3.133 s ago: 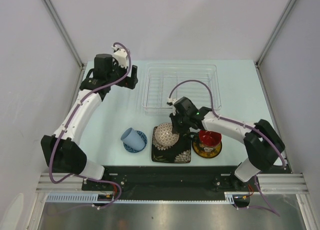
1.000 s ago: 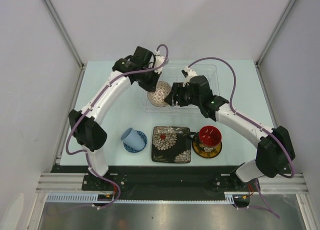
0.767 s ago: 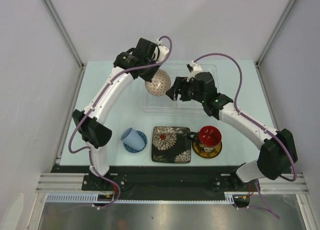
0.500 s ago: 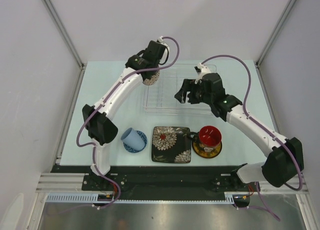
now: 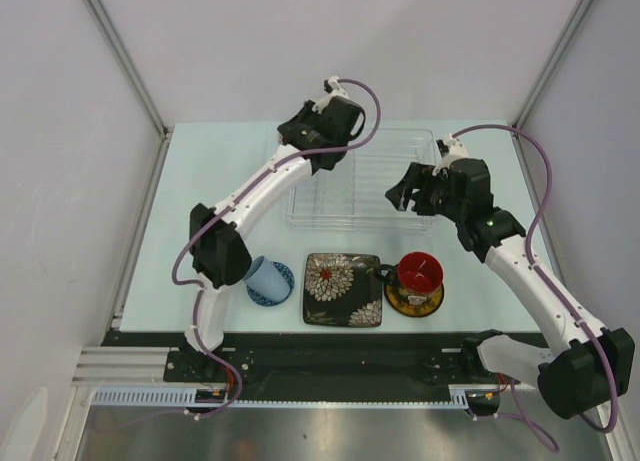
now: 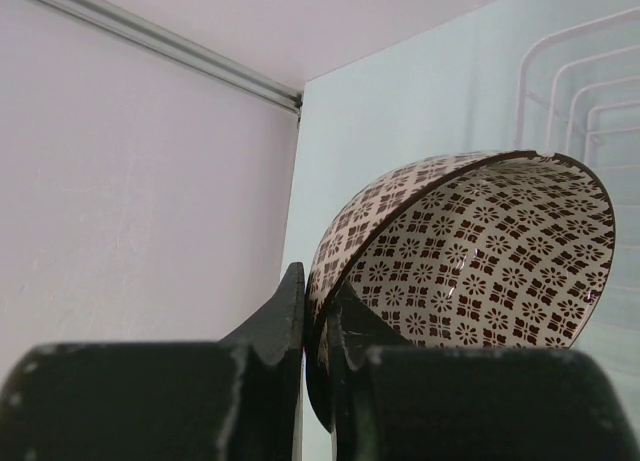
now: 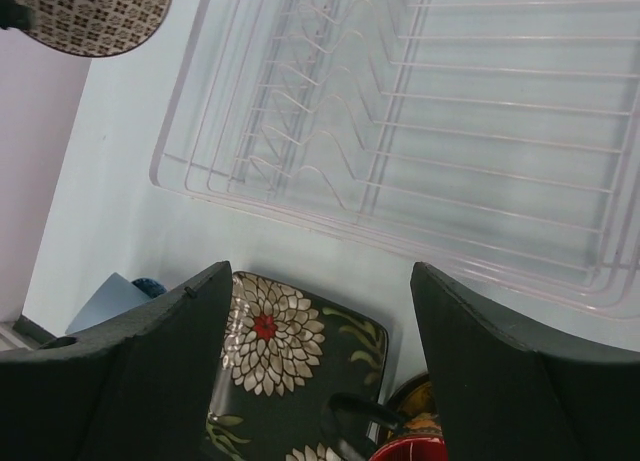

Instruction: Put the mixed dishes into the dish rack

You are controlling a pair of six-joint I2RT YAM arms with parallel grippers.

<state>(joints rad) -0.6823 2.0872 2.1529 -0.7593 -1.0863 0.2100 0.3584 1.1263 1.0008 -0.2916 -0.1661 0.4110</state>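
Next, my left gripper moves down and to the right in the top view into the rack's looped-wire end (image 6: 568,121) and releases the bowl (image 6: 470,251), since the slots there stand empty.
My left gripper (image 6: 318,281) is shut on the rim of the beige lattice-patterned bowl (image 6: 470,251), which hangs tilted on its side over the back left corner of the clear dish rack (image 5: 360,221). In the right wrist view the bowl (image 7: 90,16) shows at the top left, beyond the rack (image 7: 500,111). My right gripper (image 5: 410,196) stands open and empty above the rack's right front. The black floral plate (image 5: 343,289), the dark mug with red inside (image 5: 420,273) on its yellow saucer (image 5: 400,303), and the pale blue cup (image 5: 262,274) on the blue saucer (image 5: 272,293) sit along the near edge.
Grey walls close in on the table at the left, back and right. The left arm arches over the table's left half. The rack holds no dishes.
The left arm took the bowl from the right gripper over the rack and carried it toward the back left corner. The right gripper opened wider and drew back to the right.
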